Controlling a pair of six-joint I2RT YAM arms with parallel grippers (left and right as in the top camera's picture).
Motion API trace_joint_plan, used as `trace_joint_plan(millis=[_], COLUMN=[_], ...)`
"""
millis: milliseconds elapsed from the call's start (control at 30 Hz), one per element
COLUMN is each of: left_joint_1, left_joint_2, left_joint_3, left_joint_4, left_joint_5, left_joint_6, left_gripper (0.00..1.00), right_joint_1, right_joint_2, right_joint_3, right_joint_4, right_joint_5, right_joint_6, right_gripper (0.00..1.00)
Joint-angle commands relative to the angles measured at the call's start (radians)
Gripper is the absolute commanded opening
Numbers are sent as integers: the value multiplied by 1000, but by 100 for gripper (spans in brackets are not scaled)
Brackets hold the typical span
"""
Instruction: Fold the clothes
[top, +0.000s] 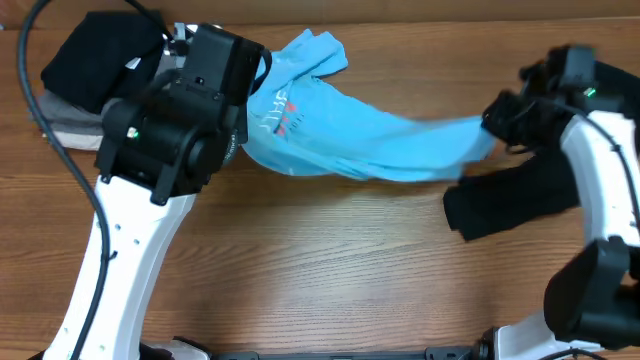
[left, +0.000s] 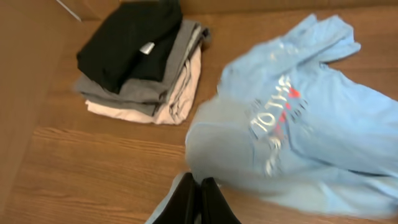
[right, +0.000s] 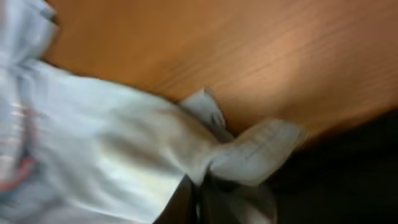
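The right gripper lifts the bunched edge away from my left gripper next, then lowers it outward onto empty wood, since the shirt (right: 124, 149) lies creased.
The light blue T-shirt (top: 370, 125) with white and red-pink lettering is stretched across the back of the table between both arms. It also shows in the left wrist view (left: 311, 118). My left gripper (left: 200, 185) is shut at the shirt's near edge, with a strip of blue cloth beside its fingers. My right gripper (top: 492, 120) is shut on a bunched edge of the shirt (right: 124, 149), seen at its fingertips (right: 198, 186). The loose black garment (top: 510, 200) lies crumpled on the table under and beside the right gripper, and it is dark at the right of the right wrist view (right: 354, 174).
A neat pile of black, grey and beige garments (top: 90, 70) sits at the back left corner, also in the left wrist view (left: 140, 62). The wooden table (top: 330, 260) runs toward the front edge. The left arm's body (top: 170, 130) covers the shirt's left end.
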Motion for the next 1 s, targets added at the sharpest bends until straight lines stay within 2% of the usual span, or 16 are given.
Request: trace_joint_plan(millis=[0,200,333,633,833,967], left_joint_1=[6,6,6,6,6,6], left_joint_2=[-25,-59,-116,-231,-186,-115], left_joint_3=[53,66,67,66,53,42], left_joint_4=[-18,-51,-52,-23,-35,-39], left_joint_5=[-51,-93,-130,-119,-120,-119], left_joint_6=[26,26,26,10,-2,-25], left_gripper=[4,4,4,4,4,4], right_joint_1=[-21,-35,-46,-45,-42,-31], right_joint_2=[-83,-135,-174,-140,-4,126], right_joint_3=[172,300,323,306,306,306], right_joint_4=[-132,-320,-364,-316,-276,-180], right_joint_5=[-4,-4,-4,-5,-4,-5], right_joint_6=[-32,-72,-75,-74,-75,-78], right_gripper=[4,4,4,4,4,4])
